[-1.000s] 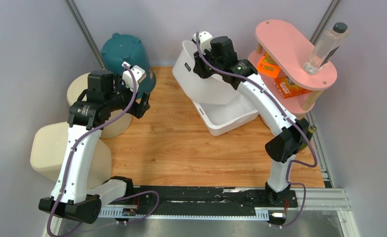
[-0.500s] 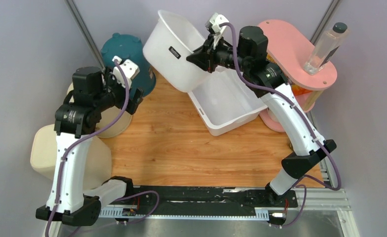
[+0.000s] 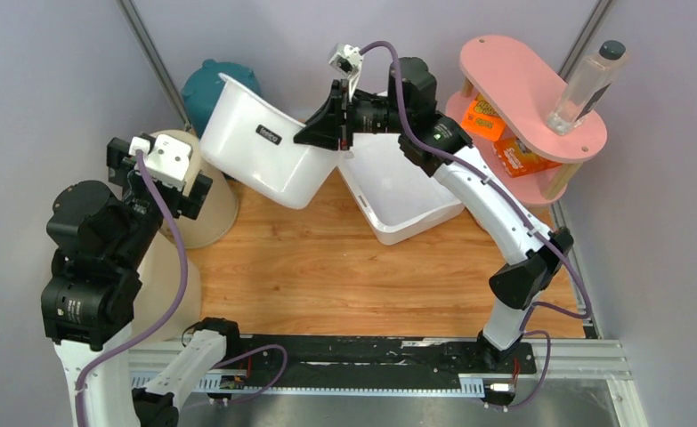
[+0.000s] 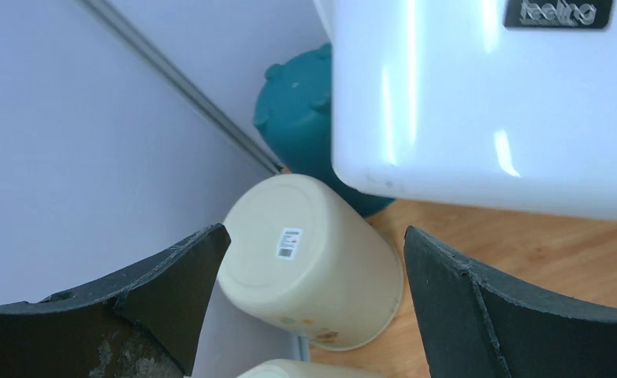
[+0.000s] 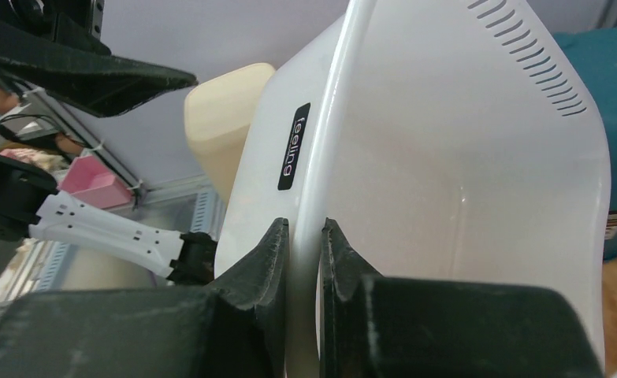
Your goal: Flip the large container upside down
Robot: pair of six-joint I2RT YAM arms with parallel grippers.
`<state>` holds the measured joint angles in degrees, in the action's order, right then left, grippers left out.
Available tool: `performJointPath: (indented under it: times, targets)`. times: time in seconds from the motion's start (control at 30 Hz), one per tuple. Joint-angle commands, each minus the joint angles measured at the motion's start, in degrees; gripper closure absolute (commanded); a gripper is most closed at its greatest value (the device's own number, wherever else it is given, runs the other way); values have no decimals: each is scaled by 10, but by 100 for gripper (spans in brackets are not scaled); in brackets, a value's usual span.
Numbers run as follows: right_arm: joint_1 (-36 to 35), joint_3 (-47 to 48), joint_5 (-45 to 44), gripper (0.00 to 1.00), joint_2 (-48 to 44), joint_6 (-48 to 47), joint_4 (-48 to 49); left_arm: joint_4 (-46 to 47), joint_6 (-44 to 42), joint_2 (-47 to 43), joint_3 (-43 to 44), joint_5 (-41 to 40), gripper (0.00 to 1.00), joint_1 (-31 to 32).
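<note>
Next, the right gripper brings the tub (image 5: 447, 157) down onto the wooden tabletop and releases the tub's rim, since that spot between the beige bucket and the tray is clear.
The large container (image 3: 264, 151) is a white plastic tub with a black label. It hangs in the air over the back left of the table, tilted, its opening facing the back right. My right gripper (image 3: 316, 135) is shut on its rim; in the right wrist view both fingers (image 5: 305, 232) pinch the rim of the tub (image 5: 447, 157). My left gripper (image 3: 159, 178) is open and empty, raised at the left, below and beside the tub. In the left wrist view (image 4: 313, 260) the tub's wall (image 4: 478, 102) fills the upper right.
A shallow white tray (image 3: 407, 191) lies on the wooden table under the right arm. An upturned beige bucket (image 3: 215, 205) and a teal bucket (image 3: 211, 84) stand at the back left. A pink shelf (image 3: 522, 80) with a bottle (image 3: 587, 84) and orange boxes (image 3: 485, 120) stands at the right.
My right gripper has lifted the tub off the tray and carried it left, tilting it. My left arm has pulled back toward the near left and risen.
</note>
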<state>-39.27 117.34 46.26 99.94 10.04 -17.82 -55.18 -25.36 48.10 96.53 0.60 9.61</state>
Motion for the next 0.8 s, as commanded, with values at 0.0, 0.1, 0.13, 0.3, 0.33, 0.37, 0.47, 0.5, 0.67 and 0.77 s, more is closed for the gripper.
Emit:
performJointPath:
  times: [0.0,0.1,0.13,0.3,0.33,0.37,0.47,0.5,0.67,0.77]
  targets:
    - [-18,-2,71,100,9,79,127,63,-18,-29,-11,-86,6,-4]
    - [-24,-31,91,100,18,131,160,52,-16,-34,-1,-90,5,-4]
    - [-28,-38,98,100,20,139,167,50,-16,-33,1,-90,5,-3]
    - [-31,-85,144,100,19,200,206,45,-20,-31,4,-92,5,-4]
    - [-31,-98,165,100,19,216,217,45,-20,-30,5,-91,5,-4]
    - [-31,-110,188,100,23,236,232,44,-19,-28,7,-91,5,-4]
    - [-30,-138,266,100,50,325,284,40,-19,-20,10,-90,5,-4]
    - [-30,-147,285,100,59,359,309,39,-18,-16,10,-90,5,-5]
    - [-30,-148,322,100,97,480,387,18,-33,22,35,-78,5,-4]
    - [-30,-145,344,100,125,530,415,13,-40,43,49,-77,5,-3]
